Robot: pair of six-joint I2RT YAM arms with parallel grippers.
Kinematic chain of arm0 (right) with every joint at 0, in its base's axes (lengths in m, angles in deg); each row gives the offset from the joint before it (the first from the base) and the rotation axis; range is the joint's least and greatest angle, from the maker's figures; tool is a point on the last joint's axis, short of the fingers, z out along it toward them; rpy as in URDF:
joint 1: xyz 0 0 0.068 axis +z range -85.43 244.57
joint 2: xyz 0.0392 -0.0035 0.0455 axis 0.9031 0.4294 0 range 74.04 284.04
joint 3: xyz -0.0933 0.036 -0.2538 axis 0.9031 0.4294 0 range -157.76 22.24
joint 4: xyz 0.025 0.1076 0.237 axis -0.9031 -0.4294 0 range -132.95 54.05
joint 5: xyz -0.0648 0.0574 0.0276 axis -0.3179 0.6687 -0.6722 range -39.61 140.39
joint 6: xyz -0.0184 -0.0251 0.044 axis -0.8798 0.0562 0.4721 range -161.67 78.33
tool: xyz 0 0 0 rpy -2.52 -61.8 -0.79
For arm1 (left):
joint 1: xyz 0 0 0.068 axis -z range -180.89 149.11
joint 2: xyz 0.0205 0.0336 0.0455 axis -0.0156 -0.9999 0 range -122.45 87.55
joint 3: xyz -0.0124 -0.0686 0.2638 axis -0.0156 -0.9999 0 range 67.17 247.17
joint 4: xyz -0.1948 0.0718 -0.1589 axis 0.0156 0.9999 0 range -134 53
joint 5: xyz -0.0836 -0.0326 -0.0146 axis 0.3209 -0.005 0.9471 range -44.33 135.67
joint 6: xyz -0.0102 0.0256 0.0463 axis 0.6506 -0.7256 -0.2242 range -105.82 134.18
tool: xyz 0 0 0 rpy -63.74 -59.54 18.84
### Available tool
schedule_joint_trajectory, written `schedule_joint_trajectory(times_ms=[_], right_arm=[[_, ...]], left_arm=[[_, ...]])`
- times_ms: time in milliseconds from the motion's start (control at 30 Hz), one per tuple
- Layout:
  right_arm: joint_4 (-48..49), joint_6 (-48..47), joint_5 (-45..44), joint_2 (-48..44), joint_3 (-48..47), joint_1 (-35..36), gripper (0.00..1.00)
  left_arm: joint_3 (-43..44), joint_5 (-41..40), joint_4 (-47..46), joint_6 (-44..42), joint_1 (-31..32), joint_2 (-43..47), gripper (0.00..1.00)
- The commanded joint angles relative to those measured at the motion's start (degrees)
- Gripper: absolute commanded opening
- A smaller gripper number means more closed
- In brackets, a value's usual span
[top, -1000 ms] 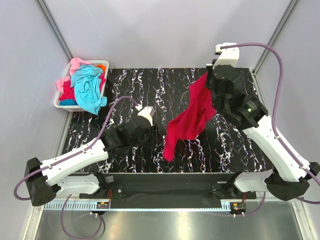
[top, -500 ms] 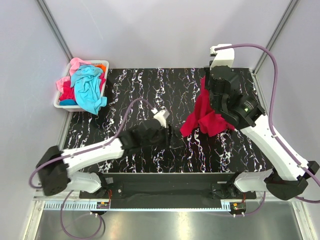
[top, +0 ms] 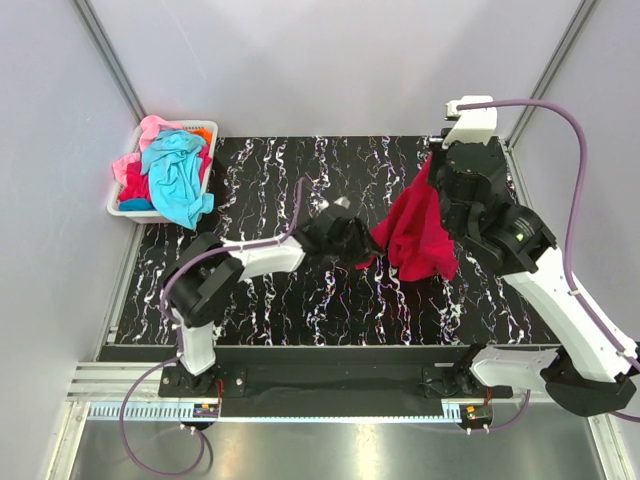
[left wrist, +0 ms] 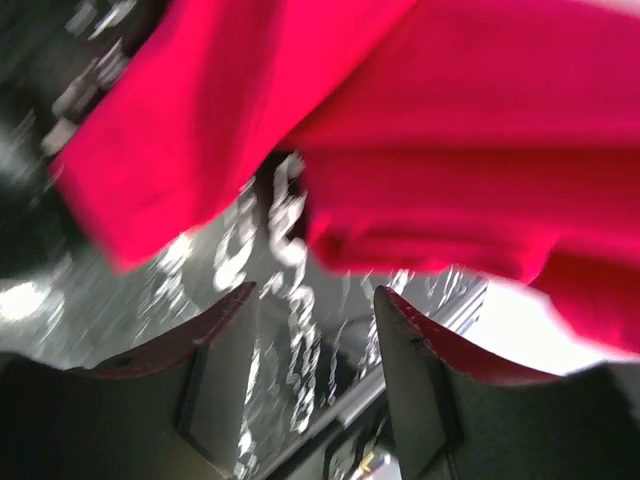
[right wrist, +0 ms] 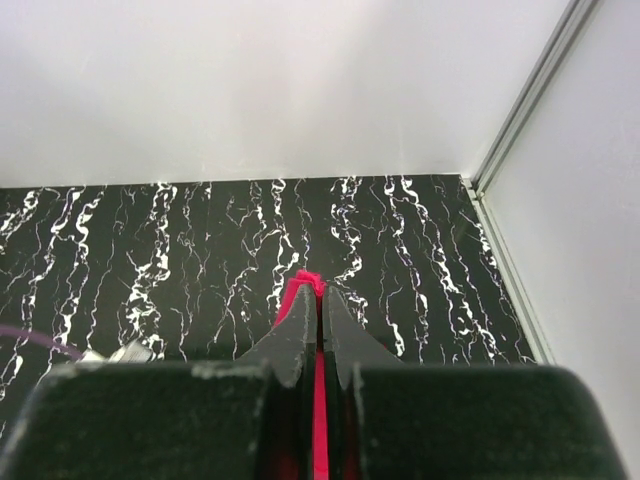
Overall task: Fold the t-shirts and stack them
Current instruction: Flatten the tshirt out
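Note:
The shirt's flap point(left wrist: 178, 182) juts clear of the heap of cloth just beyond my left gripper, so the gripper will next tip to its left in the wrist view onto the flap.
The crimson-red t-shirt point(top: 415, 225) hangs bunched above the table from my right gripper point(top: 432, 165), which is shut on a fold of it point(right wrist: 303, 284). My left gripper point(top: 362, 243) is open, right beside the shirt's lower left edge. In the left wrist view the red cloth point(left wrist: 440, 140) fills the top, just beyond my open fingertips point(left wrist: 400, 310), and nothing is between them. More t-shirts, turquoise point(top: 175, 175), pink point(top: 150, 130) and orange point(top: 203, 132), lie heaped in the white basket point(top: 118, 208) at the far left.
The black marble table point(top: 300, 300) runs from the basket to a metal frame post point(top: 545, 70) at the far right. Grey walls close in behind and at both sides. Purple cables loop off both arms.
My left arm has reached far to the right, up to the hanging shirt. My right gripper has barely moved, and the shirt has swung from a long drape into a bunch.

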State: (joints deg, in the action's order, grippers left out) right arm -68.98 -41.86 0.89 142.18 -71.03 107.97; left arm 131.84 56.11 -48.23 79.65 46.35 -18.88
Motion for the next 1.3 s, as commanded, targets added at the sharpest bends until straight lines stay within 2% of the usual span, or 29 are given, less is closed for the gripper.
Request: schedule_joint_trajectory(times_ms=[0,433,933,1267], right_arm=[[0.08,-0.17,-1.57,-1.69,0.46,0.11,0.00],[-0.89,3.61,-0.87,-3.54,4.15,0.11,0.00],[-2.30,4.58,-1.22,-3.98,5.65,0.11,0.00],[-2.47,5.02,-1.48,-3.98,6.44,0.11,0.00]], left_arm=[[8.79,-2.96,0.00,-3.85,0.66,-1.67,0.55],[14.08,-20.35,12.48,-10.80,1.27,-5.80,0.53],[20.06,-17.47,11.97,-11.42,1.18,-12.66,0.50],[22.79,-14.75,11.70,-10.45,1.27,-15.47,0.40]])
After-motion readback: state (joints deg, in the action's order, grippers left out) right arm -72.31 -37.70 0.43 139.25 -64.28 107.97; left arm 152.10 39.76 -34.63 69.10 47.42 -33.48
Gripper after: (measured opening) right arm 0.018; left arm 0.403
